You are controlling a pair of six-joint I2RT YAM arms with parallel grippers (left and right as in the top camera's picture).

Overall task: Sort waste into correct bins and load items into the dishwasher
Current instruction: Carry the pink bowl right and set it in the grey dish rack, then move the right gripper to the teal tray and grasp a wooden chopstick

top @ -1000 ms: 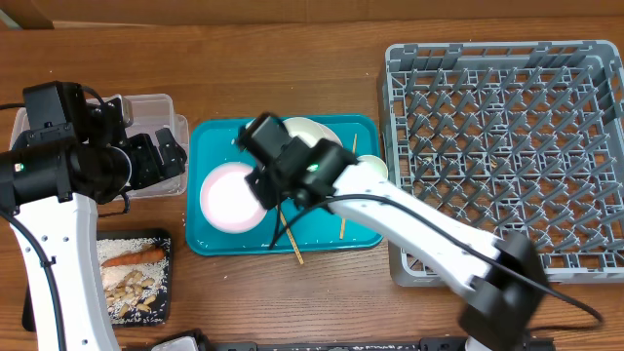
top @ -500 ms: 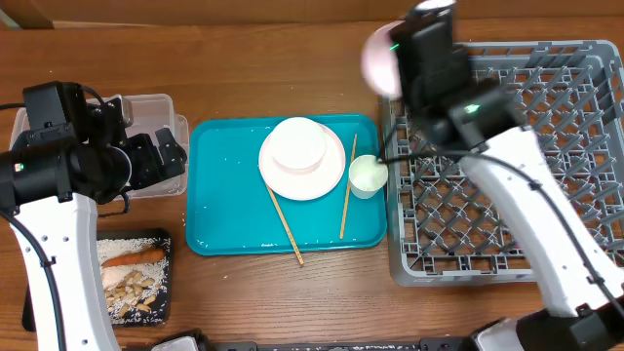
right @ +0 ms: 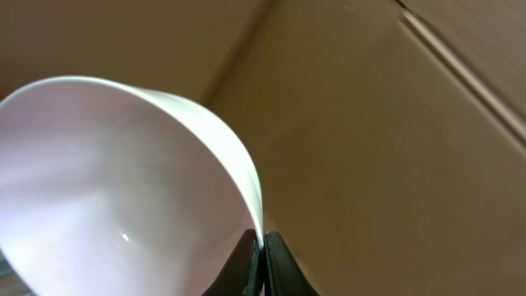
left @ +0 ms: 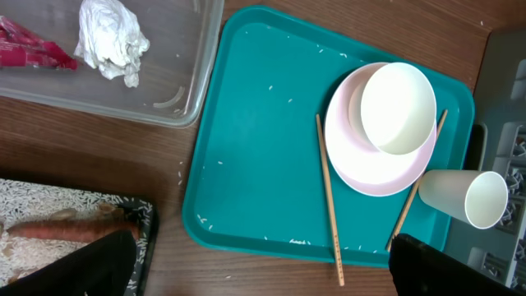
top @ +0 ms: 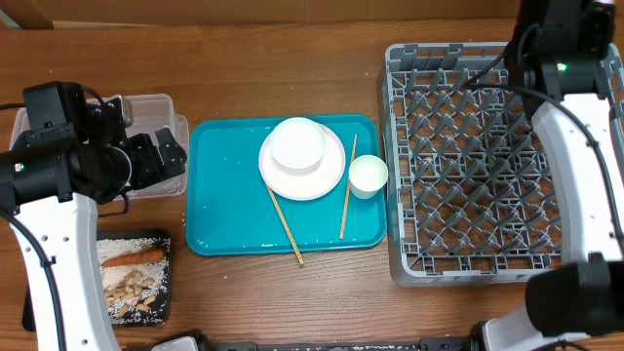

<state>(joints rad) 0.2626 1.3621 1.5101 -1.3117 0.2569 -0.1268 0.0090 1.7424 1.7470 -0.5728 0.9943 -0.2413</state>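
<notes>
My right gripper lowers the pink bowl down and to the left in the overhead view next. It then releases the bowl, since the rack's empty far wires stand there.
A teal tray (top: 224, 214) holds a pale plate (top: 292, 180) with a white bowl (top: 297, 144) on it, a white cup (top: 368, 175) standing upright and two chopsticks (top: 286, 224). They also show in the left wrist view: tray (left: 263, 148), plate (left: 370, 168), bowl (left: 399, 107), cup (left: 464, 197). My right gripper (right: 261, 247) is shut on the rim of a pink bowl (right: 107, 189). The right arm (top: 570, 39) is above the far right corner of the grey dishwasher rack (top: 468, 276). My left gripper (left: 263, 259) is open and empty, left of the tray.
A clear bin (left: 181, 90) at the far left holds a crumpled tissue (left: 111, 37) and a red wrapper (left: 29, 45). A black tray (top: 132, 278) with rice and food scraps lies at the front left. The rack has rows of upright tines.
My right arm has lifted the pink bowl off the tray and carried it right and back, over the rack. The plate and white bowl are uncovered. The left arm has not moved.
</notes>
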